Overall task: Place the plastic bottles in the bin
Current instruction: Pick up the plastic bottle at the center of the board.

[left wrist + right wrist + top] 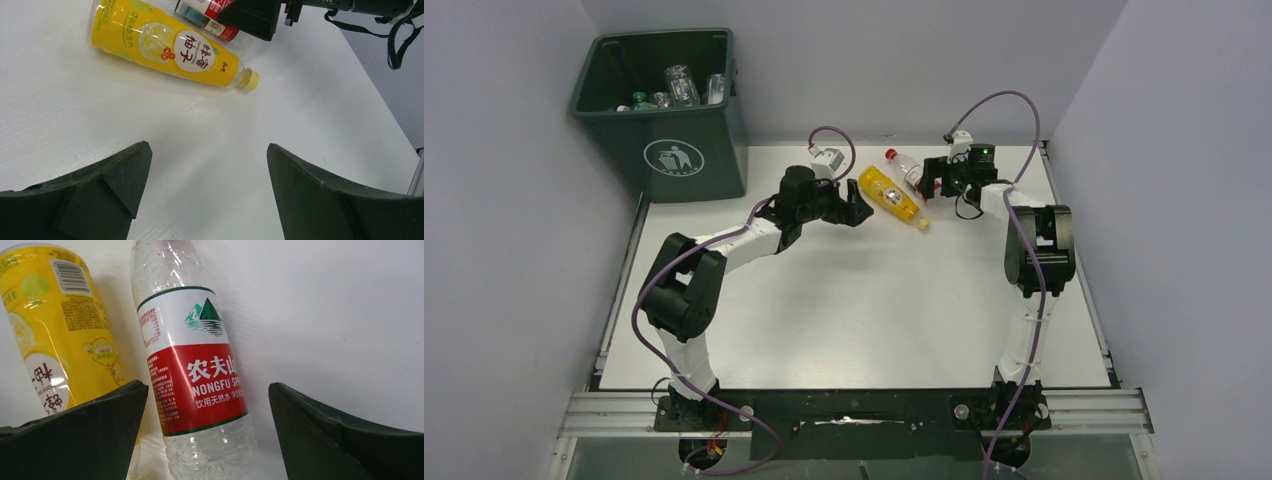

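Observation:
The red label is below my right gripper, off-centre to the left in its wrist view, so I will next lower the fingers that way and close them.
A yellow bottle (890,195) lies on the white table beside a clear bottle with a red label and red cap (904,166). The yellow bottle (165,44) lies ahead of my open, empty left gripper (207,150), which is just left of it (856,205). My right gripper (936,182) is open and straddles the clear red-label bottle (192,370); its left finger sits between that and the yellow bottle (55,325). The dark green bin (664,110) stands at the far left and holds several clear bottles (680,85).
Grey walls close in the table on the left, back and right. A metal rail (854,405) runs along the near edge by the arm bases. Purple cables loop above both arms.

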Available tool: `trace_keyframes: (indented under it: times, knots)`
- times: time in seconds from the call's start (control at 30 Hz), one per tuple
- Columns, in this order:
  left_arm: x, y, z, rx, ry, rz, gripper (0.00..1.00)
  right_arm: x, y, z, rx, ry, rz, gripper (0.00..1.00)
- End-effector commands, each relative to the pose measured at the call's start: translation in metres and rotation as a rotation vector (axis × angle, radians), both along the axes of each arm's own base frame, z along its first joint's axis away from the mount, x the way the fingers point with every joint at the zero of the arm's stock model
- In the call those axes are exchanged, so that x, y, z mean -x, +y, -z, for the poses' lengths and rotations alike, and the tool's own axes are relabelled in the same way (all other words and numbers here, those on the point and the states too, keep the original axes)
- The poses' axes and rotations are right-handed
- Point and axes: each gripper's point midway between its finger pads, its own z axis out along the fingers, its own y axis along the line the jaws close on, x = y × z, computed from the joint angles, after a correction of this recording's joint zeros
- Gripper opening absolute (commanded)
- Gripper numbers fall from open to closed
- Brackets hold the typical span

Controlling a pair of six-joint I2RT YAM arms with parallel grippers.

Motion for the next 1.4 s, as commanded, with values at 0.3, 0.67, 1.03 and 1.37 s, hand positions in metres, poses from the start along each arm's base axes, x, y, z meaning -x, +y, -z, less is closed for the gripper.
trace_keyframes:
  times: [0.3, 0.67, 1.03, 1.37]
  knots:
    - [-0.008, -0.007, -0.047, 0.047, -0.062, 0.021, 0.87, -0.002, 0.021, -0.004, 0.040, -0.030, -0.055, 0.82]
    - [0.007, -0.013, -0.072, 0.116, 0.005, 0.066, 0.87, 0.007, 0.009, 0.010, 0.087, 0.043, -0.002, 0.53]
    - [0.028, -0.007, -0.094, 0.225, 0.022, 0.109, 0.87, 0.011, -0.012, -0.054, 0.103, -0.034, 0.129, 0.42]
    - [0.030, 0.010, -0.113, 0.336, 0.036, 0.083, 0.87, 0.047, -0.008, -0.143, 0.030, -0.150, 0.149, 0.42]
